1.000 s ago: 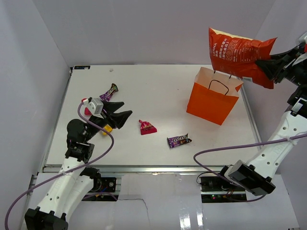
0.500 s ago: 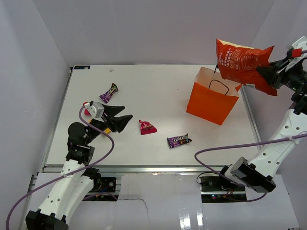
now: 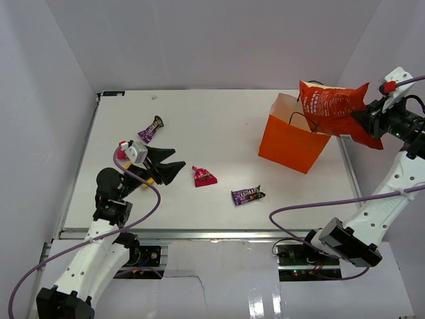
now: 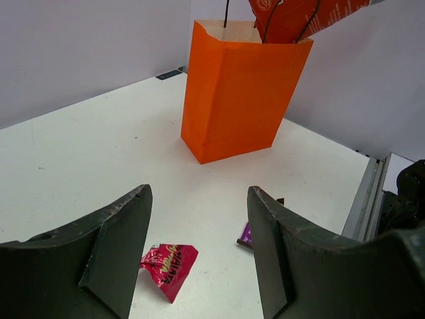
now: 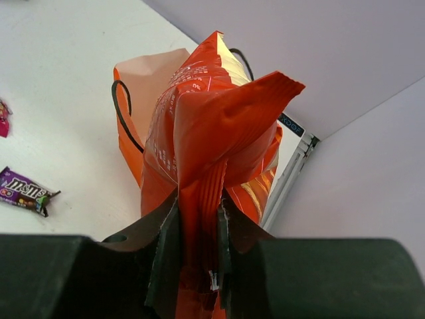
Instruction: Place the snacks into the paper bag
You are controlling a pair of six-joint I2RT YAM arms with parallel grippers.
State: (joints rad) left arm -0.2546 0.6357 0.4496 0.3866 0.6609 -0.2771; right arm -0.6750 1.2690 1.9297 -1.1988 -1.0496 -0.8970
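Note:
Only the chip bag's far end dips into the paper bag's opening (image 3: 302,115), so I will move my right gripper toward that opening, tilt it down and then open it.
The orange paper bag (image 3: 289,141) stands upright at the back right, its mouth open. My right gripper (image 3: 364,119) is shut on the sealed edge of the red-orange chip bag (image 3: 330,109), whose far end dips into the paper bag's mouth (image 5: 147,86); the chip bag (image 5: 206,149) hangs pinched between the fingers. My left gripper (image 3: 167,163) stands open and empty low over the table's left. A magenta packet (image 3: 203,176) lies just right of it, also the magenta packet (image 4: 167,263). Purple candy bars lie at centre (image 3: 247,195) and back left (image 3: 151,128).
A yellow packet (image 3: 150,180) peeks out under the left gripper's fingers. The table's metal rail (image 3: 199,232) runs along the near edge, and white walls close in the left, back and right sides.
My right gripper has lowered and drawn the chip bag down and rightward, so its end now enters the paper bag's mouth. The left gripper has shifted slightly forward, still open.

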